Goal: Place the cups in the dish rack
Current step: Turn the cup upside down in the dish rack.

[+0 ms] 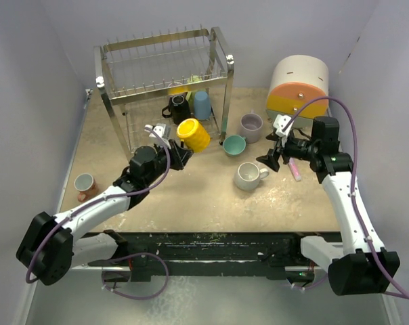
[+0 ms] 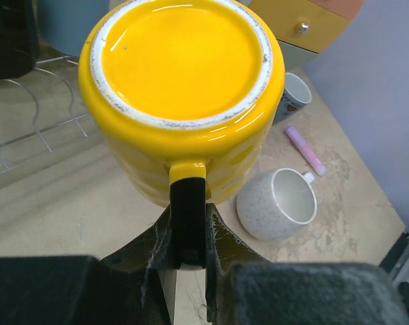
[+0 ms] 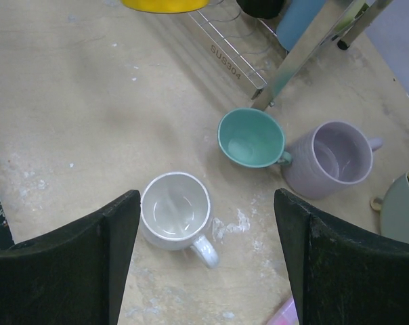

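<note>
My left gripper moves outward, to the left in the top view, and releases the yellow cup (image 1: 193, 134) next, since the dish rack's lower shelf beside the black cup is bare.
My left gripper (image 1: 179, 154) (image 2: 189, 210) is shut on the black handle of a yellow cup (image 1: 193, 134) (image 2: 184, 88). The cup is held off the table, bottom toward the wrist camera, just in front of the dish rack (image 1: 164, 81). A black cup (image 1: 179, 108) and a blue cup (image 1: 202, 105) sit on the rack's lower tier. My right gripper (image 1: 272, 159) (image 3: 206, 196) hangs open above the table. A white cup (image 1: 248, 176) (image 3: 176, 210) stands upright below it, close to its left finger. Beyond are a teal cup (image 1: 234, 145) (image 3: 250, 137) and a lilac cup (image 1: 251, 126) (image 3: 330, 159).
A round white-orange-yellow drawer unit (image 1: 298, 88) stands at the back right. A small pink bar (image 1: 296, 169) (image 2: 306, 150) lies near the right gripper. Another small cup (image 1: 86, 184) stands alone at the left wall. Walls close in the table on both sides.
</note>
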Available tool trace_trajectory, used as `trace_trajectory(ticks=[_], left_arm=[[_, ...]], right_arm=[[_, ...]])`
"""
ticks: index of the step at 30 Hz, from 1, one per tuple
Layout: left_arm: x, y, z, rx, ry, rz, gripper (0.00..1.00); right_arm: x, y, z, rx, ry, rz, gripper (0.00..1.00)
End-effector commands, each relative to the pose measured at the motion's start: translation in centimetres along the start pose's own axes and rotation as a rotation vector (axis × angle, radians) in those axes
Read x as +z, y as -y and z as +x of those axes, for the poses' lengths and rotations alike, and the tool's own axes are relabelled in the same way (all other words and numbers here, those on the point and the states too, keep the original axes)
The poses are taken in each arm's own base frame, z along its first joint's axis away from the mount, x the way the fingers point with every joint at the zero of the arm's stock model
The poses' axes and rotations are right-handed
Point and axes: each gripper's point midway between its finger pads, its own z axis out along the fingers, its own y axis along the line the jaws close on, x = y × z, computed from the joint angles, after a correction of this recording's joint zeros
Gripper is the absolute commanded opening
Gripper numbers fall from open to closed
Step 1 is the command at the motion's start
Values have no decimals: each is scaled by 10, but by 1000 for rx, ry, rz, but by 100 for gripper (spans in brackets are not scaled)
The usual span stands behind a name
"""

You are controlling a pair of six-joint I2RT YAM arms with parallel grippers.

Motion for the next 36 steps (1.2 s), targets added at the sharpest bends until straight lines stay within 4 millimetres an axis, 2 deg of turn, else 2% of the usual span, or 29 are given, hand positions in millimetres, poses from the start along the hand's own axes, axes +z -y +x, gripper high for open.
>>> trace_trajectory(ticks=[1,17,36], left_arm=[[8,8,-67,75,197,-10,0],[18,-60,-89,140,278,-270,0],[29,-135,-97,213,260,-508,0]], right_arm=[[-2,8,-2,-43,1,29,81],[-5,13,3,-75,-27,62,81],[-6,14,3,-83,-32,68,80]])
